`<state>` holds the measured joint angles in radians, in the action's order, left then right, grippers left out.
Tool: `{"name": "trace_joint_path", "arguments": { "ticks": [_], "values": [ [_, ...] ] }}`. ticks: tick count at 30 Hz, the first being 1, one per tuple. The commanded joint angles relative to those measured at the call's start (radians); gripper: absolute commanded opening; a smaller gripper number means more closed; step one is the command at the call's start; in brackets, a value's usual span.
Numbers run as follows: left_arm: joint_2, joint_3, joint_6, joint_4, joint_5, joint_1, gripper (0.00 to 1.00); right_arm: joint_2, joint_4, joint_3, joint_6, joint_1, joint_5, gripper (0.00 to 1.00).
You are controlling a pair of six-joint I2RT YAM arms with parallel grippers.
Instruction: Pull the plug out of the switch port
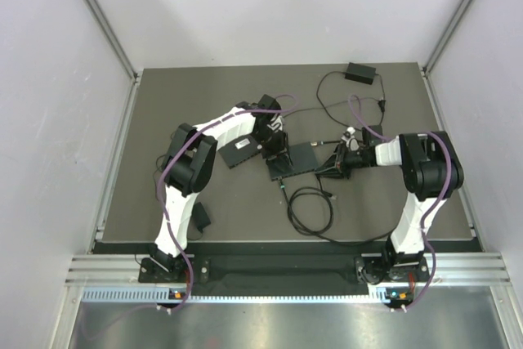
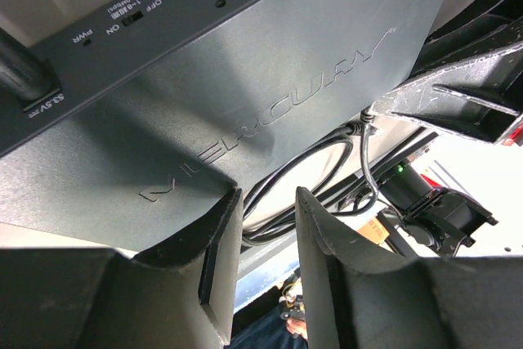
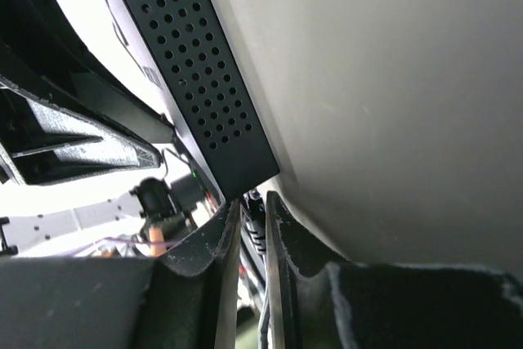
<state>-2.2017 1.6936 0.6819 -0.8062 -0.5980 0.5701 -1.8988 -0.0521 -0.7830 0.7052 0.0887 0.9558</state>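
Observation:
My right gripper holds the plug and needs to lift it outward and let go of it over the table's bare far corner, to the gripper's right in the top view.
The switch (image 1: 304,157) is a flat black box in the middle of the table, marked MERCURY on its top (image 2: 245,79). My right gripper (image 1: 333,163) is at its right end. In the right wrist view the right gripper (image 3: 252,202) is shut on the black ribbed plug (image 3: 255,222), just below the switch's perforated corner (image 3: 196,96). My left gripper (image 1: 276,153) is at the switch's left end. It stands open (image 2: 265,194), with one finger (image 2: 221,234) against the switch's edge and cables and part of a person showing through the gap.
A black cable loops (image 1: 310,206) on the table in front of the switch. A power adapter (image 1: 360,72) lies at the back with its lead. A second black box (image 1: 239,153) lies left of the switch, and a small black item (image 1: 200,217) sits near the left arm.

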Motion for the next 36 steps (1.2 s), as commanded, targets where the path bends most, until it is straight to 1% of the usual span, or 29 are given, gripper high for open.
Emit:
{"name": "trace_joint_path", "arguments": {
  "ticks": [1,4,7,11,12,14,19,21,26,30,31,32,34,36],
  "values": [
    [-0.007,0.012,-0.005,0.001,0.033,-0.001,0.38,-0.060,0.320,-0.056,-0.124,0.000,-0.092,0.00],
    [-0.012,0.009,-0.002,0.009,0.032,-0.001,0.37,-0.045,0.336,-0.067,-0.128,0.000,-0.092,0.00],
    [-0.009,0.006,-0.001,0.012,0.032,-0.001,0.37,-0.031,0.362,-0.078,-0.180,0.002,-0.124,0.00],
    [-0.006,-0.002,0.002,0.016,0.032,0.001,0.37,0.027,0.380,-0.076,-0.257,0.013,-0.233,0.00],
    [-0.004,-0.006,0.005,0.019,0.030,-0.001,0.37,0.055,0.403,-0.084,-0.275,0.020,-0.288,0.00],
    [-0.003,-0.009,0.008,0.022,0.029,-0.001,0.37,0.095,0.409,-0.085,-0.306,0.029,-0.319,0.00],
    [0.008,-0.011,0.005,0.027,0.035,0.001,0.37,0.165,0.361,-0.067,-0.268,0.029,-0.290,0.00],
    [0.026,-0.011,-0.002,0.027,0.049,0.002,0.37,0.202,0.370,-0.076,-0.245,0.029,-0.279,0.00],
    [0.074,0.001,-0.025,0.019,0.118,0.001,0.37,0.280,0.504,-0.142,-0.240,0.029,-0.292,0.00],
    [0.112,0.014,-0.044,0.001,0.159,0.001,0.37,0.348,0.605,-0.237,-0.248,0.029,-0.281,0.00],
    [0.115,0.015,-0.045,-0.002,0.167,0.001,0.37,0.365,0.629,-0.254,-0.259,0.029,-0.299,0.00],
    [0.126,0.014,-0.048,-0.002,0.176,0.001,0.37,0.397,0.680,-0.292,-0.268,0.031,-0.354,0.00],
    [0.134,0.012,-0.048,-0.005,0.187,0.002,0.37,0.440,0.731,-0.358,-0.297,0.028,-0.452,0.00],
    [0.140,0.009,-0.048,-0.005,0.199,0.001,0.37,0.460,0.783,-0.400,-0.311,0.025,-0.503,0.00]
  ]
}}
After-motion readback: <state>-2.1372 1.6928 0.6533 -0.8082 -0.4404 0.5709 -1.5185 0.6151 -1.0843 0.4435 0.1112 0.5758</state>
